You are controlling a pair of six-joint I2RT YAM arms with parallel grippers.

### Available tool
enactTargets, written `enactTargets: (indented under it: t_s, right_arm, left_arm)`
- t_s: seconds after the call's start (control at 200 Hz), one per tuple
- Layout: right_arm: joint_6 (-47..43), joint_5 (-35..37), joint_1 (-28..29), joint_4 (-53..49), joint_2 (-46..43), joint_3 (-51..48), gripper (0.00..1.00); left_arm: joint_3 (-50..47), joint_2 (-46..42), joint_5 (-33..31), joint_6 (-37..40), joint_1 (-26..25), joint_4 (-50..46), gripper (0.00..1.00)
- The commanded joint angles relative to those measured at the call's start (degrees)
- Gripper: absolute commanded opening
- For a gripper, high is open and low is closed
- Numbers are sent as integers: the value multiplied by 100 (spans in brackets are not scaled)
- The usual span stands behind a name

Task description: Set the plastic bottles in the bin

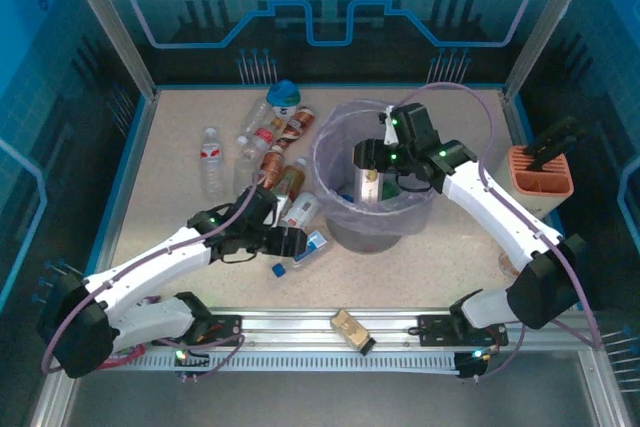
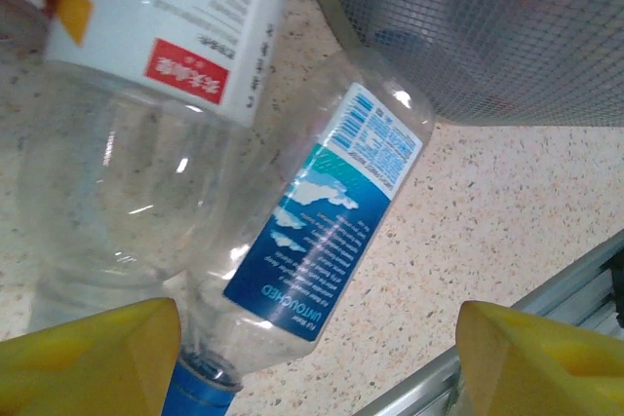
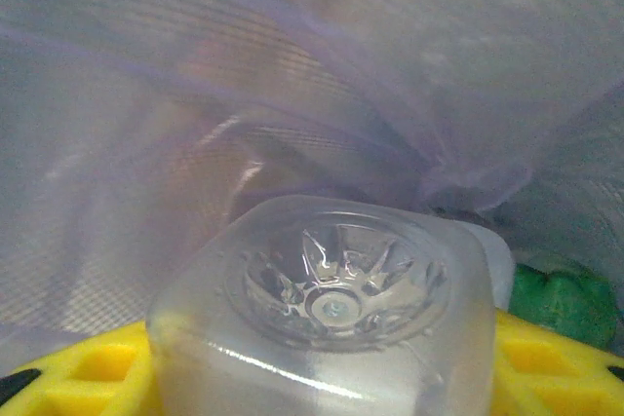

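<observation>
I will lower the bottle slightly deeper, then open my right gripper.
The bin is a round grey basket lined with a lavender bag, standing mid-table. My right gripper hangs over its mouth, shut on a clear plastic bottle whose ribbed base faces the right wrist camera between the yellow fingers. A green bottle lies inside the bag. My left gripper is low at the bin's left foot, open. A clear bottle with a blue label lies slanted between its fingers, its blue cap against the left one. Several more bottles lie in a heap to the left.
One clear bottle lies apart at the far left. An orange slotted holder stands at the right edge. A small gold-brown box rests on the front rail. The bin's mesh wall is close beside the left gripper.
</observation>
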Motion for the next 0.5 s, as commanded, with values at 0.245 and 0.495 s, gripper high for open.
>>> enactTargets:
  t_s: [0.245, 0.495]
  right_arm:
    - [540, 103, 171, 693, 12, -603, 55]
    - [348, 331, 191, 280, -200, -378, 80]
  left_arm:
    - [100, 742, -457, 202, -527, 57, 79]
    - [150, 1034, -667, 351, -640, 3, 80]
